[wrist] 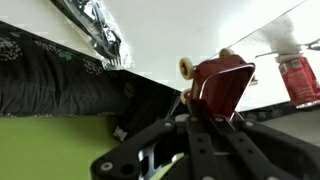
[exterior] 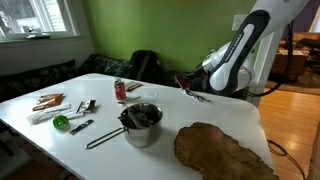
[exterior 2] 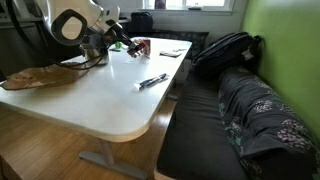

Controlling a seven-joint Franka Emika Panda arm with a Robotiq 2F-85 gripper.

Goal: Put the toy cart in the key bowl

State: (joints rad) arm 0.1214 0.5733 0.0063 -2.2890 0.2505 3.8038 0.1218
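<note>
I need to swing my gripper over the middle of the key bowl next, tilt it downward and lower it to release the toy cart, as the dish lies apart.
My gripper [wrist: 208,108] is shut on the toy cart [wrist: 224,82], a small red toy with pale wheels, and holds it above the white table. In an exterior view the gripper [exterior: 190,88] hangs over the table's far side with the red toy [exterior: 183,81] at its tips. The key bowl [exterior: 226,151], a wide brown wavy-edged dish, lies on the table's near right corner, apart from the gripper. The bowl also shows in an exterior view [exterior 2: 38,76], with the gripper [exterior 2: 124,38] beyond it.
A steel pot [exterior: 142,123] with a long handle stands mid-table. An upright red can [exterior: 120,91] stands behind it and also shows in the wrist view [wrist: 298,80]. A green ball [exterior: 61,122], markers and small items lie at the left. A dark sofa [exterior 2: 250,105] with a backpack flanks the table.
</note>
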